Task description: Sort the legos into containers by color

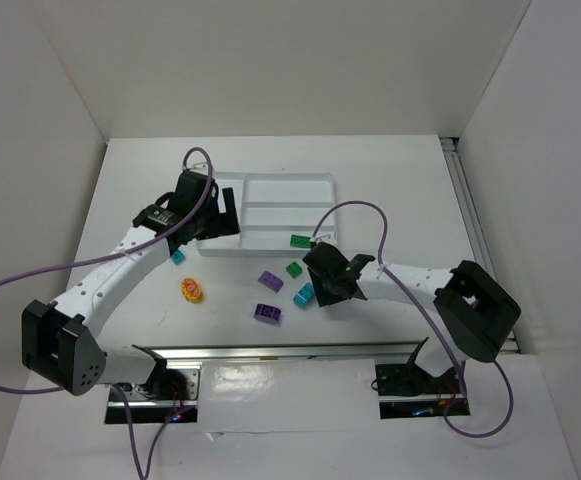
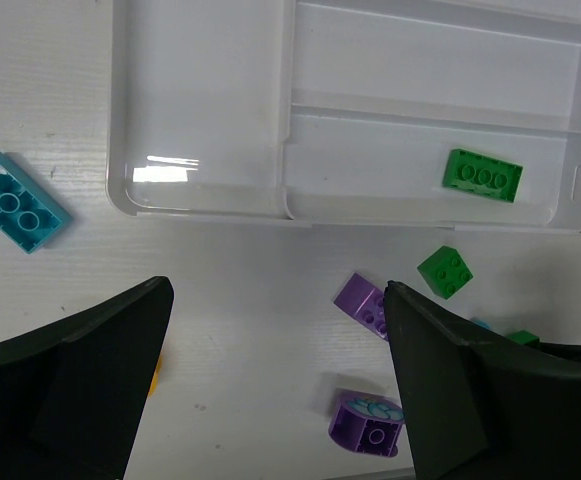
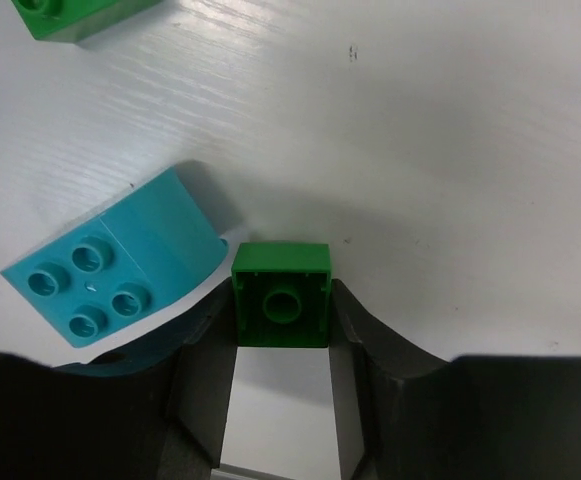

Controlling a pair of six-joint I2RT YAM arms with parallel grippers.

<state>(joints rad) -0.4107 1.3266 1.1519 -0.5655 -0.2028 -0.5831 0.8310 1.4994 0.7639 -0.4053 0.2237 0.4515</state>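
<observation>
Next, my left gripper will turn and come down to the left in the top view onto the cyan lego, which lies loose below the gripper on that side.
My right gripper point(image 3: 281, 312) is shut on a small green lego point(image 3: 281, 268) on the table, one finger pressed against each side. A cyan lego point(image 3: 120, 265) lies just left of it, and another green one point(image 3: 70, 15) sits at the top left. In the top view the right gripper point(image 1: 322, 285) is beside the cyan lego point(image 1: 303, 294). My left gripper point(image 2: 275, 380) hangs open and holds nothing, just in front of the white tray point(image 2: 200, 110). A green lego point(image 2: 482, 175) lies in the tray's nearest long section. Loose on the table are a green lego point(image 2: 445, 271), two purple ones point(image 2: 362, 303) point(image 2: 368, 422) and two cyan ones point(image 2: 15, 200).
An orange-yellow rounded piece point(image 1: 192, 290) lies left of the purple legos point(image 1: 267, 313). The tray point(image 1: 270, 190) sits mid-table with my left arm over its left end. White walls close in the table on three sides.
</observation>
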